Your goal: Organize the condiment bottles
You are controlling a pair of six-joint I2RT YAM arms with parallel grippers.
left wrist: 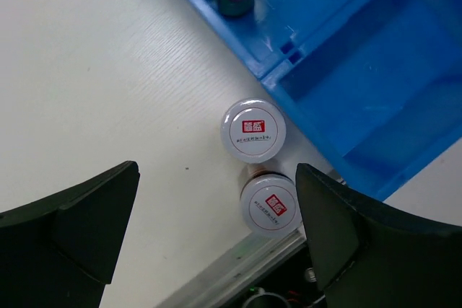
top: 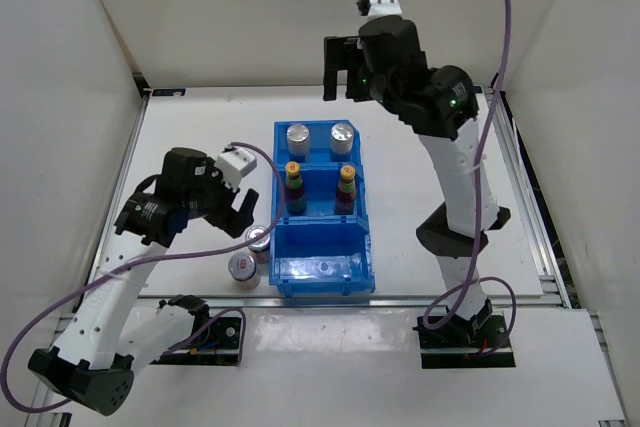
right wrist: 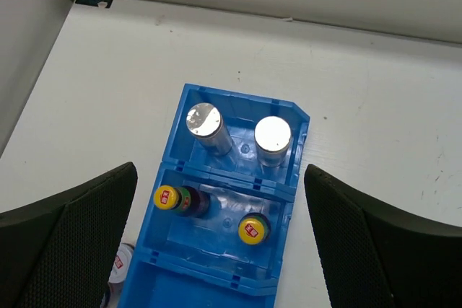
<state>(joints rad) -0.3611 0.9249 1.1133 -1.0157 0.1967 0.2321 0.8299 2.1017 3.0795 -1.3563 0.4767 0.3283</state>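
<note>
The farther loose silver-lidded cylinder stands below the left gripper's fingers, to their right in the top view, so the left gripper needs to go down next toward the bin's side, over that cylinder.
The blue bin holds two silver-lidded cylinders in its far compartment and two yellow-capped dark bottles in the middle one; its near compartment is empty. They also show in the right wrist view. Two more silver-lidded cylinders with red marks stand on the table left of the bin. My left gripper is open above them, empty. My right gripper is open and empty, high over the bin's far end.
The table's metal front edge runs just beside the nearer cylinder. White walls enclose the table on the left, back and right.
</note>
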